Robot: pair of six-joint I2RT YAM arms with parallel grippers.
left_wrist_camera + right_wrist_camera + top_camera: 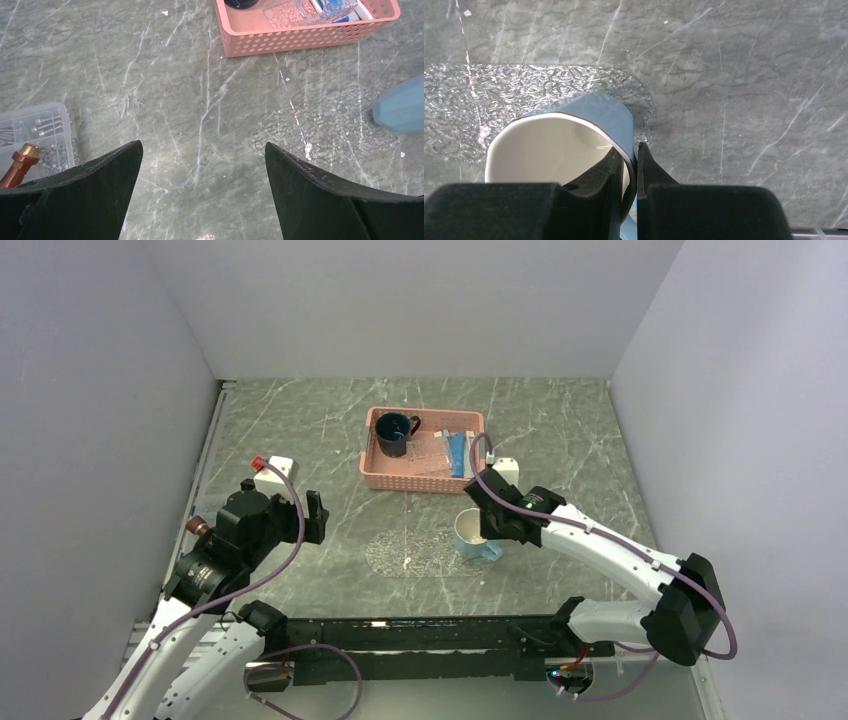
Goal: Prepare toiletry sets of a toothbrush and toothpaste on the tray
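Note:
My right gripper moves down slightly next, edging toward the tray's rounded end, and releases the mug's rim, since the light blue mug (473,537) is already over that end.
The clear textured tray (400,552) lies flat on the table in front of the arms and also shows in the right wrist view (524,90) and the left wrist view (325,130). My right gripper (489,523) is shut on the rim of a light blue mug (473,537), one finger inside and one outside (629,150), at the tray's right end. A blue toothpaste tube (457,453) and pale toothbrushes (443,445) lie in the pink basket (420,481). My left gripper (318,517) is open and empty over bare table left of the tray (202,150).
A dark blue mug (395,432) stands in the basket's left end. Small white boxes are parts of my two wrists. A clear box of screws (35,130) lies by the left arm. Grey walls enclose the table.

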